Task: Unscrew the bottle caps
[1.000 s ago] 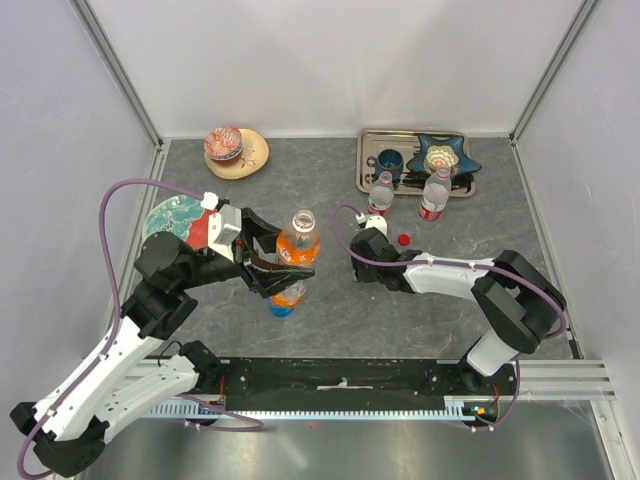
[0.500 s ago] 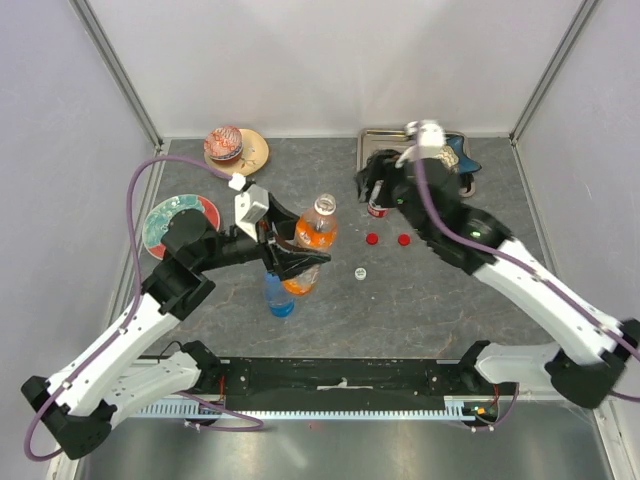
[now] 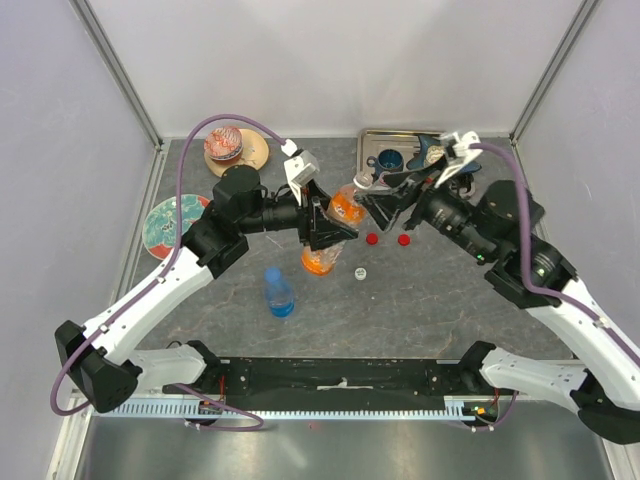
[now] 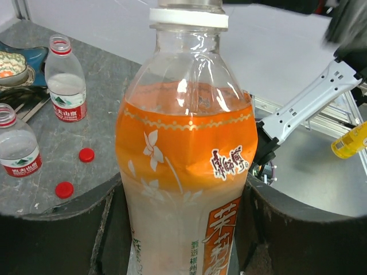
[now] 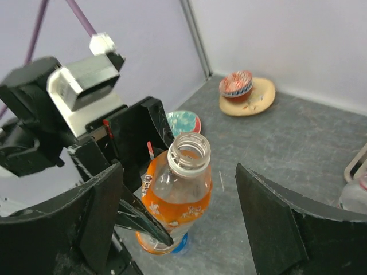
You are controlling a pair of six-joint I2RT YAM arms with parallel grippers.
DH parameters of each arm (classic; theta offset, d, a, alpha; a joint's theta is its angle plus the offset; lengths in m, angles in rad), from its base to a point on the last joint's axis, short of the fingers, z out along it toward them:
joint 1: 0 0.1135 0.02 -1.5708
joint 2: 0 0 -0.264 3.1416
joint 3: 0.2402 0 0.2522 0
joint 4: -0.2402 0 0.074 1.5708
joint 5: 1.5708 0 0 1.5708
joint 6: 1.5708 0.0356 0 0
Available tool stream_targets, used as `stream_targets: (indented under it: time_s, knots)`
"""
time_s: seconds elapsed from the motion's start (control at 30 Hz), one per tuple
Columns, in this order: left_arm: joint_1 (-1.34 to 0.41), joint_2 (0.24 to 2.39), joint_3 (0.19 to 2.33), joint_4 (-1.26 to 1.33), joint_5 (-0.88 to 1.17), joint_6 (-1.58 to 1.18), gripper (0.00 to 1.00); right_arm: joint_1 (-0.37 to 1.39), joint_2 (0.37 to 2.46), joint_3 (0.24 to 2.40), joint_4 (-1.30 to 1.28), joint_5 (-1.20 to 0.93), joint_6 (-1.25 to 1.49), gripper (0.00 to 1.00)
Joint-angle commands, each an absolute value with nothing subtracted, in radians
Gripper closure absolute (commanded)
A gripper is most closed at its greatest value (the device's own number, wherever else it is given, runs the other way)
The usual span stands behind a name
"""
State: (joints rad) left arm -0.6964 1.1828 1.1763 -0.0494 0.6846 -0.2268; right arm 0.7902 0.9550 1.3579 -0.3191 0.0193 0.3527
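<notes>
I should move my right gripper to the left in the top view next, onto the bottle's uncapped neck (image 3: 361,182) (image 5: 188,164), because the left gripper covers only the lower body of the bottle.
My left gripper (image 3: 325,235) (image 4: 183,240) is shut on the lower body of the bottle with an orange label (image 3: 335,222) (image 4: 186,172), holding it off the table, tilted toward the right arm. Its mouth (image 5: 189,150) is uncapped. My right gripper (image 3: 385,195) (image 5: 178,189) is open, with one finger on each side of the bottle's neck and apart from it. Two red caps (image 3: 371,239) (image 3: 404,239) and a white cap (image 3: 360,272) lie on the table. The blue-tinted bottle (image 3: 279,292) stands alone. Two uncapped clear bottles with red labels (image 4: 66,80) (image 4: 17,149) stand near the tray.
A metal tray (image 3: 366,170) at the back right holds a blue cup (image 3: 388,160) and a blue dish. A wooden plate with a patterned bowl (image 3: 236,150) sits at the back left, and a round patterned plate (image 3: 170,222) lies on the left.
The left arm has carried the orange bottle back and to the right. The right gripper has risen from the table, opened, and come round the bottle's neck. The white cap now lies on the table.
</notes>
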Motion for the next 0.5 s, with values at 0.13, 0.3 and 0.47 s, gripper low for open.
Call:
stream_targets:
  time_s: [0.13, 0.3, 0.47]
  knots:
    - [-0.724, 1.183, 1.229, -0.061, 0.755, -0.164, 0.38, 0.793, 1.023, 1.335, -0.288, -0.092, 0.353, 0.16]
    - [-0.744, 1.181, 1.229, -0.083, 0.758, -0.14, 0.38, 0.793, 1.026, 1.321, -0.269, -0.097, 0.359, 0.25]
    - [-0.746, 1.178, 1.223, -0.1, 0.755, -0.12, 0.38, 0.792, 1.009, 1.309, -0.242, -0.107, 0.362, 0.4]
